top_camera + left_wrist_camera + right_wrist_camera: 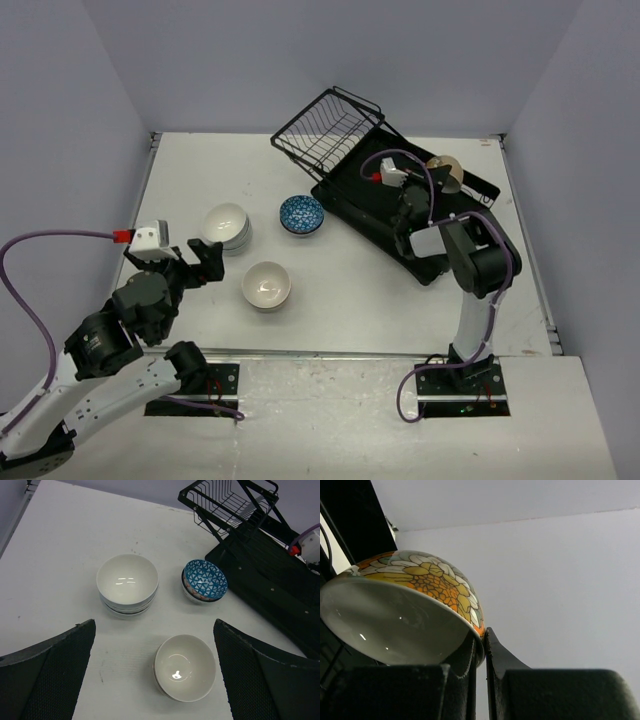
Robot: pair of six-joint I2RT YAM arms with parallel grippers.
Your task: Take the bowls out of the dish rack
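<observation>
Next, the right gripper moves back, leftward in the top view and down over the cream bowl (267,285), then releases the patterned bowl. The cream bowl stands upright and empty.
The dish rack (365,212) is a black tray at the right with a tilted wire basket (325,130) at its far end. My right gripper (428,185) is over the tray, shut on the rim of a yellow-and-orange patterned bowl (447,172). In the right wrist view the fingers (470,652) pinch that bowl's (420,580) rim, one inside and one outside. A stack of white bowls (227,224), a blue-patterned bowl (301,213) and a cream bowl (267,284) stand on the table. My left gripper (200,260) is open and empty, just left of the cream bowl (185,666).
In the left wrist view the white stack (127,580) and blue bowl (204,580) lie beyond my open fingers, and the rack (270,575) is at the far right. Grey walls close in the table on three sides.
</observation>
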